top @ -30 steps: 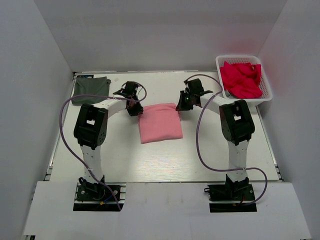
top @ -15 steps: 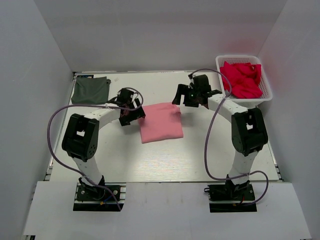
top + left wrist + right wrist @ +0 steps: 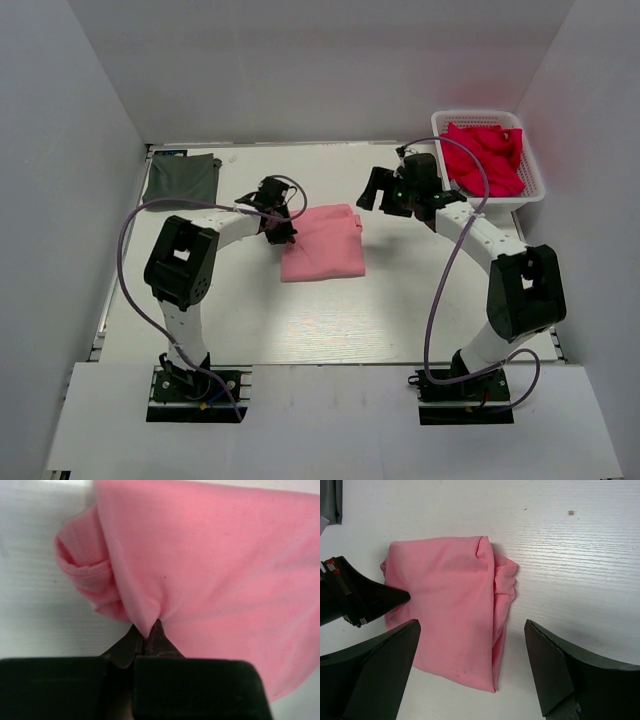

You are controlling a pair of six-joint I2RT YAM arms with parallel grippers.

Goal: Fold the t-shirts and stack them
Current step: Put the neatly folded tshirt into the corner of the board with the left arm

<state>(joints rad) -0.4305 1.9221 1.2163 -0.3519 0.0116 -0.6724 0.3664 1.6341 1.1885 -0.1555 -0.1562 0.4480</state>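
Observation:
The left gripper rises next, carries the pink t-shirt outward, lowers it onto the dark grey t-shirt (image 3: 182, 180) and releases it, as both t-shirts already lie folded.
The salmon-pink t-shirt (image 3: 325, 245) lies folded in a rough rectangle at mid-table. My left gripper (image 3: 283, 229) is at its left edge, shut on a pinched ridge of the pink cloth (image 3: 200, 565); in the left wrist view the gripper (image 3: 149, 634) has the fold caught between its tips. My right gripper (image 3: 386, 191) hangs open off the shirt's back right corner. In the right wrist view that gripper (image 3: 471, 626) looks down on the pink t-shirt (image 3: 452, 605), its fingers (image 3: 555, 670) wide apart and holding nothing. The dark grey t-shirt (image 3: 182, 180) is a folded square at the back left.
A white basket (image 3: 531, 196) holding crumpled red cloth (image 3: 485, 158) stands at the back right corner. White walls close in the table on three sides. The left gripper's black tip (image 3: 367, 600) shows in the right wrist view, and so does the grey shirt's corner (image 3: 329, 500).
My left gripper opened, moved in to the pink shirt's left edge and closed on it. My right gripper opened and drew back and right, away from the shirt toward the basket.

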